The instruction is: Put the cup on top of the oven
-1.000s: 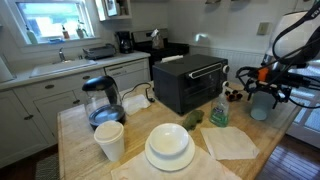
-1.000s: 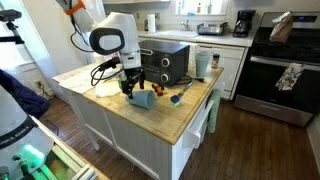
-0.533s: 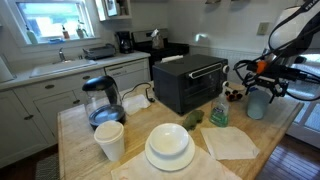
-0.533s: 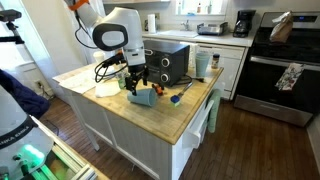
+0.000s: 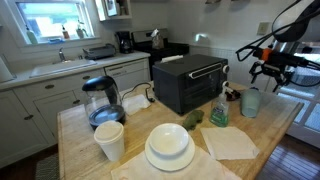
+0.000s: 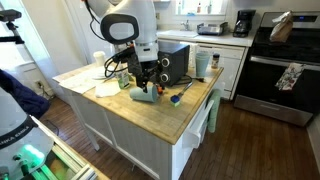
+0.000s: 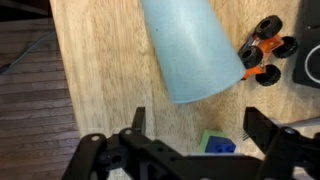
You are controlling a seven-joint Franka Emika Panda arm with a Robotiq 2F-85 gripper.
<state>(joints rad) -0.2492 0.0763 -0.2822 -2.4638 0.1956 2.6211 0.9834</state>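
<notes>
My gripper lowers toward the wide end of the cup [image 5: 251,92] [image 7: 206,85] next.
The pale blue-green cup [image 5: 250,102] lies on its side on the wooden table by its edge, beside the black oven [image 5: 190,82]. It also shows in the other exterior view [image 6: 143,96] and in the wrist view [image 7: 188,50], where it fills the top centre. My gripper [image 5: 268,72] hangs above the cup, open and empty, apart from it. It also shows in an exterior view [image 6: 148,80], and its two fingers frame the bottom of the wrist view [image 7: 200,125]. The oven [image 6: 165,62] is just behind the gripper, and its top is bare.
An orange toy car [image 7: 265,55] and a green-and-blue block [image 7: 215,145] lie next to the cup. A pump bottle [image 5: 219,110], napkin [image 5: 230,142], plate with bowl [image 5: 169,147], white cup [image 5: 110,140] and glass kettle [image 5: 102,100] share the table. A stove [image 6: 285,70] stands across the aisle.
The gripper was low over the cup, already open; it has risen a little and moved across toward the oven. The cup stays on the table.
</notes>
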